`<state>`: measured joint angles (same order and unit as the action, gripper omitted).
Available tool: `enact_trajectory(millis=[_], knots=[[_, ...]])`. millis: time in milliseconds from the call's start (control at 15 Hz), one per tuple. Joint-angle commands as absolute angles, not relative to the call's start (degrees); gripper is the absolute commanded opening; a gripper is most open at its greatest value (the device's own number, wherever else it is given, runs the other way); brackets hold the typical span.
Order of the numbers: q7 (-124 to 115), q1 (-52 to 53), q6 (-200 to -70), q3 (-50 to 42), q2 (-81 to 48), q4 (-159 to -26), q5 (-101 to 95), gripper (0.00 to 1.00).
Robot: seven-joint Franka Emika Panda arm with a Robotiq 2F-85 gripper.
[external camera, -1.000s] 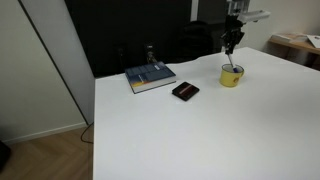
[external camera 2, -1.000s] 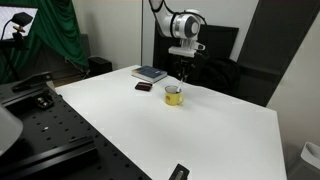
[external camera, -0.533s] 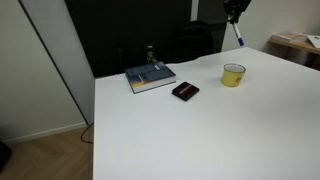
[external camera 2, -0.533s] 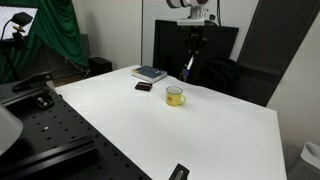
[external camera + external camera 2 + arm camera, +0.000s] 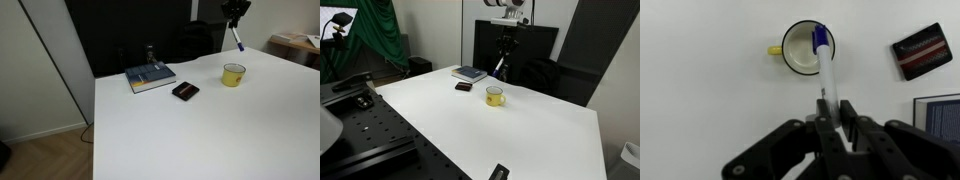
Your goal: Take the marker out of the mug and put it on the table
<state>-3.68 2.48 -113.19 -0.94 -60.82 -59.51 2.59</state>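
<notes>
I need to lower my gripper and move it past the mug first, to get the marker over the empty table near the black case.
My gripper is shut on the marker, a white stick with a blue cap end hanging down. It holds the marker well above the yellow mug, which stands on the white table. In both exterior views the marker hangs clear above the mug, slightly to one side. The gripper is near the top of the exterior views. The mug looks empty in the wrist view.
A flat black case lies near the mug. A blue-grey book lies beyond it. Another black object sits at the table's near edge. The table edge drops off to the floor.
The gripper rose from just above the mug, lifting the marker out. Over the last half second it shifted slightly sideways, with the marker still high above the mug.
</notes>
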Motion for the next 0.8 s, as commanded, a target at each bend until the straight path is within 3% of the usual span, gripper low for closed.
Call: enact_trajectory(millis=[0, 733], knots=[[-4.09, 1.74, -113.12, 1.16, -60.60, -63.89, 4.39, 0.04], [-2.98, 2.83, -115.28, 3.70, -64.01, -72.04, 6.41, 0.04]])
